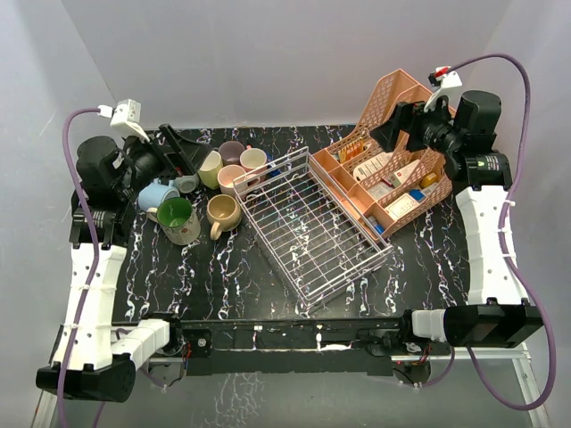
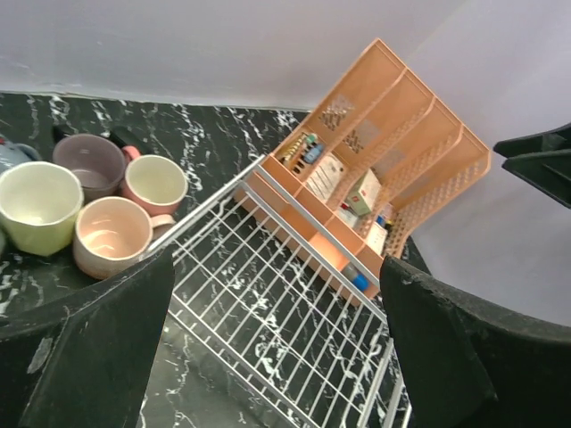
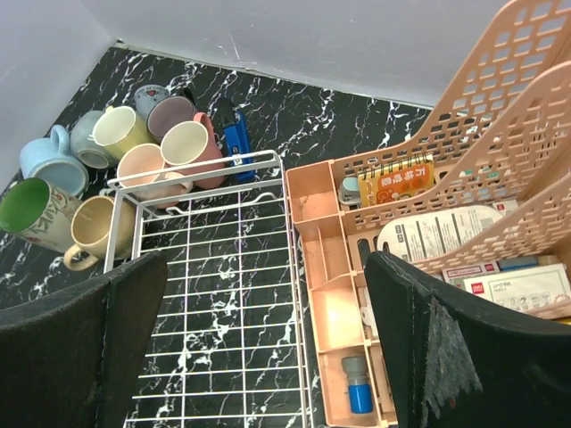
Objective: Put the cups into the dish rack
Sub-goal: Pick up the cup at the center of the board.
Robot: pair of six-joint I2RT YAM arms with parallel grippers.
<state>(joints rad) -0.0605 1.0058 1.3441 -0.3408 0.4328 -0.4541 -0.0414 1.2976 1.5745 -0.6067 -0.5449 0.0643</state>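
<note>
My left gripper comes down and toward the right in the top view onto the tan cup's rack-side rim (image 1: 239,211) next, because the tan cup's opening faces up.
Several pastel cups cluster on the table left of the dish rack: light blue (image 1: 156,194), green-lined white (image 1: 177,218), tan (image 1: 221,212), yellow (image 1: 211,168), mauve (image 1: 232,152), two pink ones (image 1: 252,160). The silvery wire dish rack (image 1: 270,245) lies in the middle and holds no cup. My left gripper (image 1: 183,150) hovers open and empty above the back of the cup cluster. My right gripper (image 1: 397,125) is open and empty, high above the organiser. The left wrist view shows the rack (image 2: 303,245) between my open fingers; the right wrist view shows the rack (image 3: 205,192) and the cups (image 3: 120,129).
A salmon-pink lattice file organiser (image 1: 393,169) with packets and small items stands against the rack's right side; it also shows in the left wrist view (image 2: 393,169) and the right wrist view (image 3: 464,178). A small blue object (image 3: 235,138) lies behind the rack. White walls close the back and sides.
</note>
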